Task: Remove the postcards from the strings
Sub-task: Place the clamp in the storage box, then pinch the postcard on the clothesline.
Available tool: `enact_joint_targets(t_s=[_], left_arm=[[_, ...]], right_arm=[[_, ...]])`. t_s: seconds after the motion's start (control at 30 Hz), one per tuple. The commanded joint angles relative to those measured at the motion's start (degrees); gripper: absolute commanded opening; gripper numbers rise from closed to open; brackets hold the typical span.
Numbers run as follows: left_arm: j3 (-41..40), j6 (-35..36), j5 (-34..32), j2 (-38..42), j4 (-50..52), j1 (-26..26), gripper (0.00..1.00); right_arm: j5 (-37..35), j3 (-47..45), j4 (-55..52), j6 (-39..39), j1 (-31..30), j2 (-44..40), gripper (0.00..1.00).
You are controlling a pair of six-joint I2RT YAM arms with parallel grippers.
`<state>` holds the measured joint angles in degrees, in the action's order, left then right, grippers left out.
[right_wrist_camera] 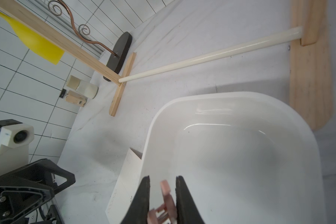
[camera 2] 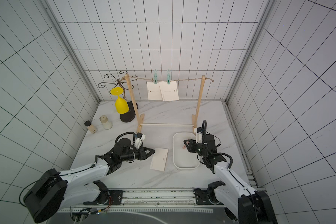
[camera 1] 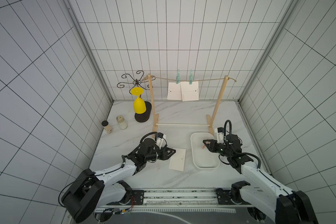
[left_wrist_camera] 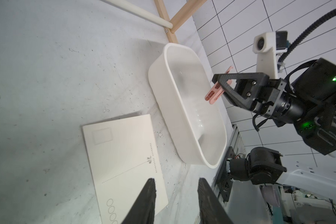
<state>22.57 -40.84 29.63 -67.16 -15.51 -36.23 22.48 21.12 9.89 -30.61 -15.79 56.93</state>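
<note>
My right gripper will next go down a little toward the bottom of the white tray to let go of the pink clothespin. The clothespin is already inside the tray's rim, above that empty bottom.
Two postcards hang side by side from the string, each pinned by a teal clothespin. Another postcard lies flat on the table beside the white tray. My left gripper is open at that card's near edge, with nothing between its fingers. Above the tray, my right gripper is shut on a pink clothespin.
The wooden frame's feet and white rod stand just behind the tray. At the back left a yellow goblet hangs upside down on a black wire rack. Two small jars stand by the left wall.
</note>
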Motion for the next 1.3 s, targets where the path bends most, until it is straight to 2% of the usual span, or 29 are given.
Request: enact_joint_targets(t_s=[0.0, 0.17, 0.23, 0.27, 0.3, 0.43, 0.6, 0.73, 0.77, 0.8, 0.87, 0.93, 1.07, 1.27], left_arm=[[0.01, -0.70, -0.14, -0.21, -1.98, -0.13, 0.39], [1.84, 0.03, 0.08, -0.71, -1.09, -0.05, 0.39], [2.66, 0.39, 0.00, -0.67, -0.52, -0.04, 0.39], [3.21, 0.64, -0.14, -0.54, -0.12, -0.07, 0.40], [3.78, 0.78, -0.25, -0.39, 0.31, 0.01, 0.40], [6.70, 1.77, -0.62, 0.74, 2.33, 0.57, 0.42], [10.63, 2.37, -1.42, 3.43, 3.58, 2.99, 0.43], [15.11, 4.69, -6.89, 4.90, 3.00, 4.24, 0.47], [16.54, 5.69, -8.35, 4.93, 2.85, 4.44, 0.49], [17.96, 6.57, -9.12, 4.81, 2.84, 4.65, 0.50], [21.71, 8.79, -10.20, 3.71, 2.83, 5.17, 0.50], [25.54, 10.65, -9.83, 1.78, 2.33, 5.64, 0.50], [32.99, 13.30, -9.32, -3.31, 1.77, 5.74, 0.51], [39.20, 15.32, -7.96, -9.41, -1.86, 5.82, 0.57]], right_arm=[[-3.40, -2.10, 1.30, -1.21, -1.12, 1.88, 0.00], [-4.46, -2.40, 2.06, -1.85, -2.02, 4.04, 0.02], [-4.71, -2.40, 2.01, -2.06, -2.12, 4.40, 0.21], [-4.64, -2.34, 2.01, -2.16, -2.19, 4.42, 0.36], [-4.64, -2.23, 2.04, -2.17, -2.17, 4.34, 0.45], [-5.87, -0.75, 0.15, -1.96, -2.31, 2.77, 0.60], [-8.23, 3.34, -4.27, -0.06, -2.30, -0.71, 0.63], [-8.40, 9.58, -7.31, 2.71, -2.27, -2.93, 0.67], [-7.89, 11.84, -7.91, 3.62, -2.23, -3.28, 0.69], [-7.53, 13.85, -8.27, 4.18, -2.29, -3.40, 0.79], [-5.36, 18.69, -8.33, 5.94, -2.26, -3.32, 0.85], [-4.28, 23.35, -8.29, 6.78, -2.25, -2.68, 0.95], [2.54, 33.86, -7.67, 10.11, -2.26, 0.76, 0.94], [8.83, 49.47, -7.21, 12.13, -2.31, 6.47, 0.94]])
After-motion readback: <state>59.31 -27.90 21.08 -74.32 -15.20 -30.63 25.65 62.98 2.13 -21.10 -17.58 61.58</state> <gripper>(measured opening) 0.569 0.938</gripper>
